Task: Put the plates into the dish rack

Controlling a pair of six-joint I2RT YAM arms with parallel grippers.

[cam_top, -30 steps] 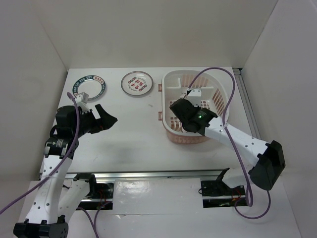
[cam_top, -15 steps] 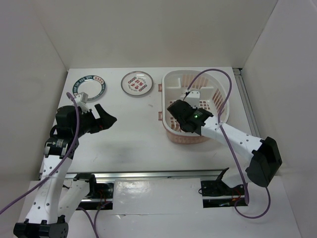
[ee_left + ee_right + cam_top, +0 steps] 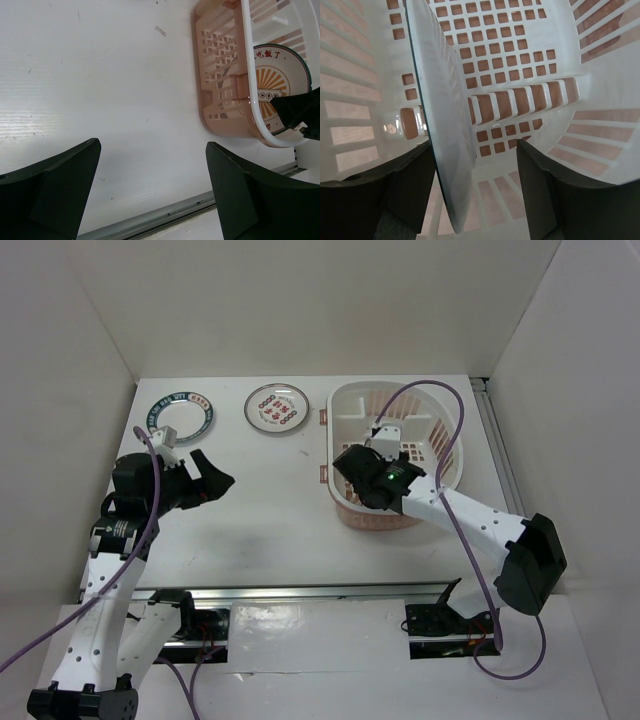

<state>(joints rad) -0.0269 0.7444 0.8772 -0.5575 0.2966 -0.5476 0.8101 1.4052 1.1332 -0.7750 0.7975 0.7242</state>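
Note:
My left gripper is to move outward and down next, turning toward the near rim of the red-motif plate [image 3: 278,410], because the plate is still outside the dish rack [image 3: 440,430].
The dish rack [image 3: 440,430] stands at the right of the table, also seen in the left wrist view [image 3: 220,75]. An orange sunburst plate [image 3: 277,82] stands on edge inside it. In the right wrist view this plate [image 3: 442,115] leans by my left finger, with a clear gap to the right finger. My right gripper [image 3: 475,185] is open inside the rack [image 3: 520,60]; from above it [image 3: 368,472] hides the plate. A green-rimmed plate [image 3: 178,416] and a red-motif plate [image 3: 278,410] lie flat at the back left. My left gripper [image 3: 205,480] hangs open and empty over bare table [image 3: 152,190].
White walls close in the table on the left, back and right. A metal rail [image 3: 320,592] runs along the near edge. The right arm's purple cable [image 3: 440,390] arcs over the rack.
My right gripper has opened and let go of the sunburst plate, which now stands in the rack. The right arm shifted slightly left. The left arm has not moved.

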